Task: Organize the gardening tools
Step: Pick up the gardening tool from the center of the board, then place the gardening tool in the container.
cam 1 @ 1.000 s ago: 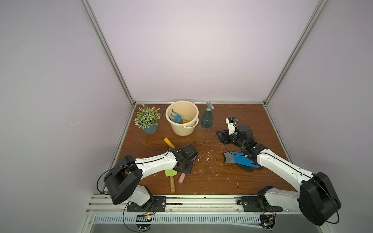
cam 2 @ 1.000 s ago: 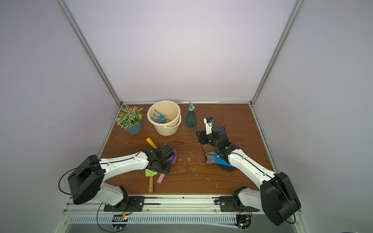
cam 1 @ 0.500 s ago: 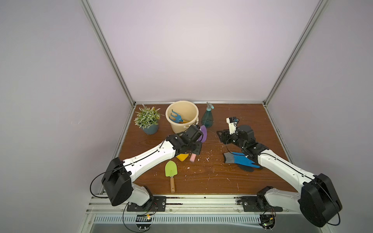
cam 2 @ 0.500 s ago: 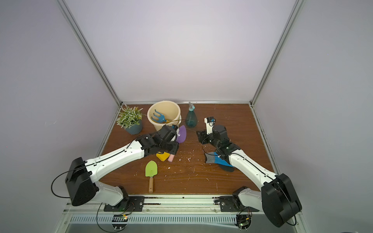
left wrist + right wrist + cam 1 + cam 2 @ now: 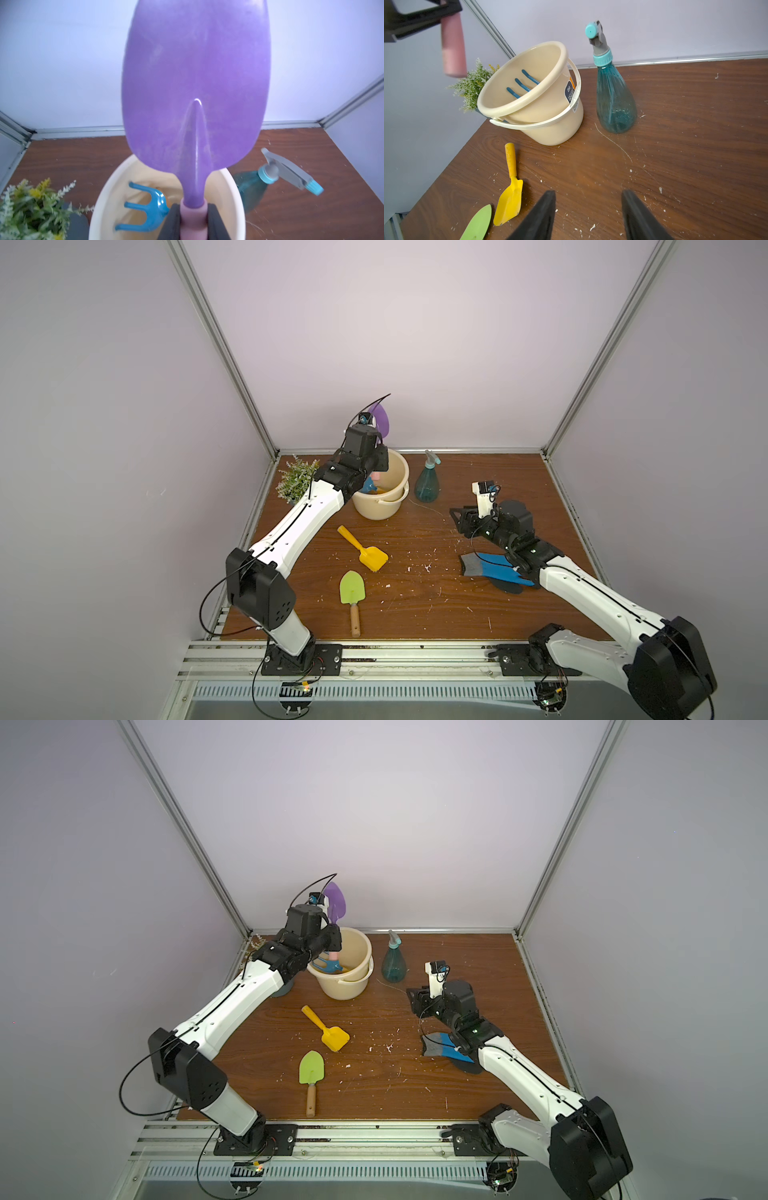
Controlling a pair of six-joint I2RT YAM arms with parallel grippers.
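Observation:
My left gripper will next go down into the bucket's free space below it, beside the fork, and let go, as the pink handle [image 5: 193, 216] hangs above the bucket's rim.
My left gripper [image 5: 376, 466] is shut on the pink handle [image 5: 193, 216] of the purple trowel [image 5: 380, 419], held blade up over the cream bucket [image 5: 401, 472]. The handle's end [image 5: 453, 47] hangs just above the rim. A blue fork [image 5: 145, 209] lies inside the bucket. On the table in front lie the yellow scoop [image 5: 365, 556] and the lime-green trowel [image 5: 352, 593] with its wooden handle. The teal spray bottle [image 5: 427, 485] stands upright right of the bucket. My right gripper [image 5: 588, 199] hovers open and empty over bare wood, right of the scoop.
A potted green plant [image 5: 297, 479] stands in the back left corner beside the bucket. A blue and grey glove [image 5: 490, 568] lies under my right arm. White crumbs are scattered over the brown table [image 5: 415, 614]. Walls close in the table on three sides.
My left arm lifted the purple trowel from the front of the table, carried it back and turned it blade up over the bucket. The right arm shifted slightly to the right.

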